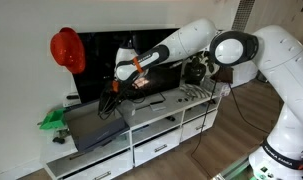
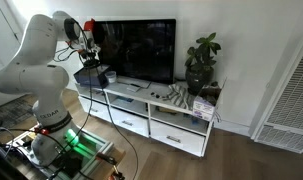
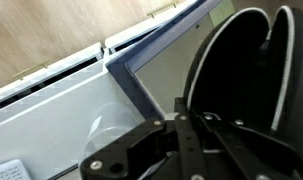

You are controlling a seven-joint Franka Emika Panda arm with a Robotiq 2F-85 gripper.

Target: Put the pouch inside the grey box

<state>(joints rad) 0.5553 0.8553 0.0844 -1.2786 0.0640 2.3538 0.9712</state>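
Note:
My gripper comes down over the pale inside bottom of the grey box (image 1: 91,130) next and releases the pouch (image 1: 111,104), since it still hangs above the box's near edge.
The grey box (image 1: 91,130) lies open on the left end of the white TV stand; in the wrist view its pale inner floor (image 3: 161,62) is framed by a dark rim. My gripper (image 1: 119,92) hangs just above the box's near-right edge and is shut on the pouch (image 1: 111,104), which dangles dark and limp below it. In the wrist view the pouch (image 3: 241,70) is a large dark rounded shape with a thin white edge, right beside my fingers (image 3: 181,125) and over the box. In an exterior view my gripper (image 2: 92,68) sits at the TV's left edge.
A black TV (image 1: 111,60) stands right behind the box, with a red helmet (image 1: 66,48) at its top corner. A green object (image 1: 53,120) lies left of the box. A pale flat unit (image 1: 156,103) and a potted plant (image 2: 201,62) sit further along the white stand (image 3: 51,115).

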